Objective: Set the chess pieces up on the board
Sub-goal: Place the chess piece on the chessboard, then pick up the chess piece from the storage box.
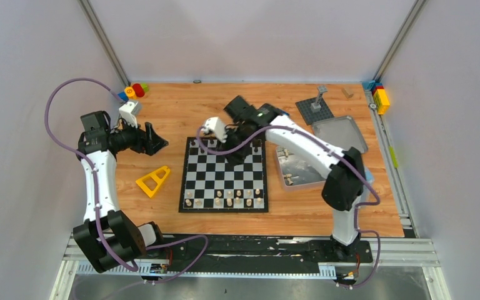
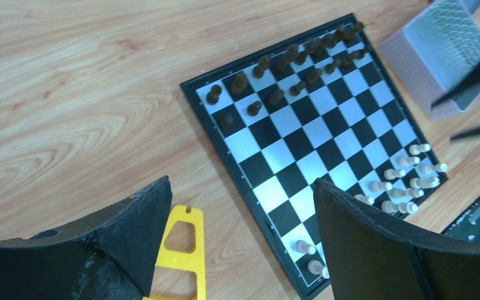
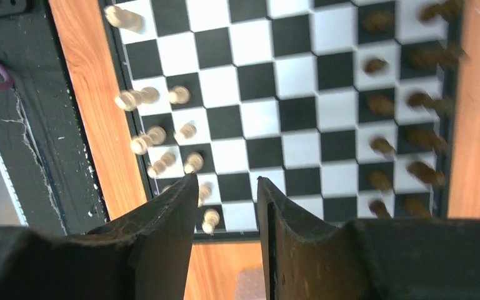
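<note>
My right gripper moves across and down onto the tin's far pale chess piece (image 1: pixel 285 152) next, as the chess piece lies below and to the gripper's right in the top view.
The board (image 1: pixel 211 178) lies at the table's middle. Dark chess pieces (image 1: pixel 201 145) stand along its far rows, and pale chess pieces (image 1: pixel 225 199) along its near rows. My right gripper (image 1: pixel 237 155) hovers over the far right part of the board. In the right wrist view, the right gripper (image 3: pixel 228 187) is open with nothing between its fingers, and pale pieces (image 3: pixel 156 134) and dark pieces (image 3: pixel 412 131) show below. My left gripper (image 1: pixel 157 139) hangs left of the board. The left gripper (image 2: pixel 244 187) is wide open and holds nothing.
A silver tin (image 1: pixel 300 169) with a few pale pieces stands right of the board, its lid (image 1: pixel 340 134) behind it. A yellow triangular frame (image 1: pixel 153 181) lies left of the board. A grey studded plate (image 1: pixel 314 111) and coloured bricks (image 1: pixel 380 97) sit at the back.
</note>
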You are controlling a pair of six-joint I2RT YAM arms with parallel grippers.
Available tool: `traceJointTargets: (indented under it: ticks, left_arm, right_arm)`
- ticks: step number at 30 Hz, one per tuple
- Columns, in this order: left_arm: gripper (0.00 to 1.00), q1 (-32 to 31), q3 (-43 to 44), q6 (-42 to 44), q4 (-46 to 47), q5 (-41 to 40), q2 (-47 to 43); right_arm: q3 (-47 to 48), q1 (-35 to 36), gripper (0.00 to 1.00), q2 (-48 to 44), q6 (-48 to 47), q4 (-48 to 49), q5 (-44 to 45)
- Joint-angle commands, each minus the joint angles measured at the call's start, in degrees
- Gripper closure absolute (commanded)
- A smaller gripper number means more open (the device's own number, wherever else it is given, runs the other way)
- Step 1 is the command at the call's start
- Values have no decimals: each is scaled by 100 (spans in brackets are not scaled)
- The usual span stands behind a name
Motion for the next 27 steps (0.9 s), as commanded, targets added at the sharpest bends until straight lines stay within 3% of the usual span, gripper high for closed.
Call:
traceJointTargets:
  ticks: [1, 7, 13, 27]
  left_arm:
    - [10, 54, 303, 38, -5, 823, 7]
    - [11, -84, 458, 248, -141, 1021, -121]
    - [11, -248, 328, 21, 90, 994, -222]
    - [11, -325, 196, -311, 403, 986, -219]
  right_arm:
    - [-765, -989, 59, -1001, 435, 390, -730]
    - [-2295, -2272, 59, -1939, 852, 1000, -704]
    - [-3292, -3268, 60, -2109, 1188, 1604, -455]
    - [-4483, -3663, 62, -1715, 1980, 3538, 229]
